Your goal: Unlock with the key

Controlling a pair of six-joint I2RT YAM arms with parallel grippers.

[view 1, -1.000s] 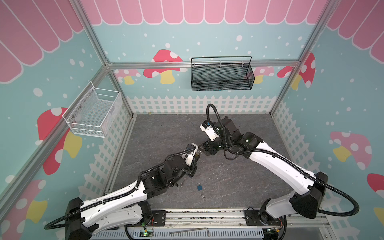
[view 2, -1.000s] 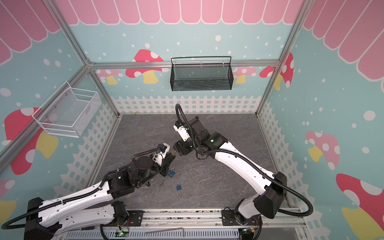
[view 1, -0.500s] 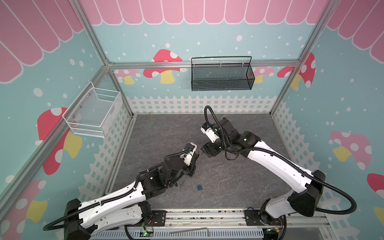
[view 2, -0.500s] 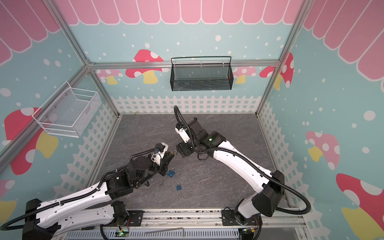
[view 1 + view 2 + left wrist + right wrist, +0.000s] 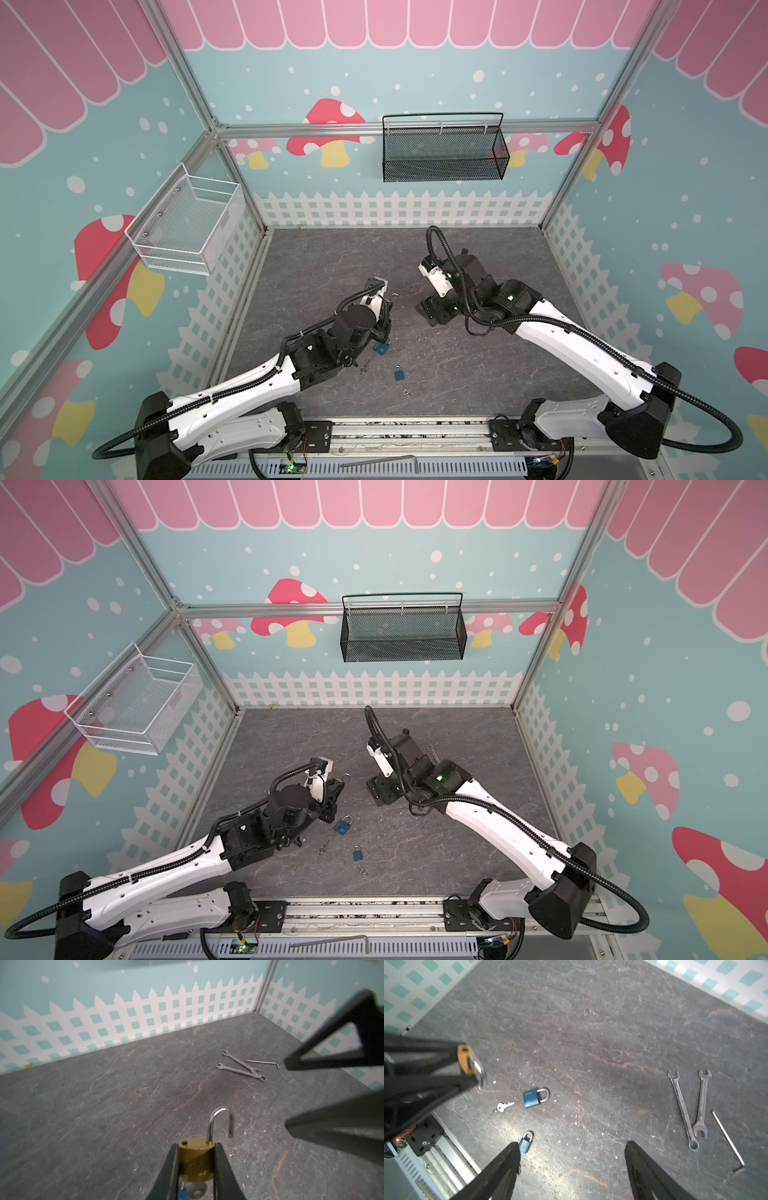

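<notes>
The brass padlock is open at its shackle [image 5: 221, 1122], and the floor past the larger blue padlock is below, so I will next tip and lower my left gripper there to release the brass padlock.
My left gripper [image 5: 196, 1146] is shut on a brass padlock [image 5: 196, 1159], held above the floor. Its steel shackle [image 5: 221, 1122] stands sprung open, one leg free of the body. A silver key head [image 5: 198, 1189] shows under the lock, between the fingers. In both top views the padlock [image 5: 394, 297] [image 5: 344, 778] sits at the tip of the left gripper [image 5: 388, 305] [image 5: 336, 788]. My right gripper [image 5: 572, 1144] is open and holds nothing; it hangs a short way right of the lock [image 5: 428, 311] [image 5: 380, 789], which shows as a brass padlock [image 5: 464, 1059] in the right wrist view.
On the floor below lie a larger blue padlock [image 5: 532, 1098], a smaller blue padlock [image 5: 525, 1142] and loose keys [image 5: 504, 1106]. Two wrenches [image 5: 683, 1109] [image 5: 702, 1103] and a hex key [image 5: 726, 1138] lie further right. Wire baskets [image 5: 444, 153] [image 5: 187, 226] hang on the walls.
My right gripper has drawn back to the right, away from the brass padlock, and its jaws have spread wider. The left arm has moved the padlock a little to the back and left.
</notes>
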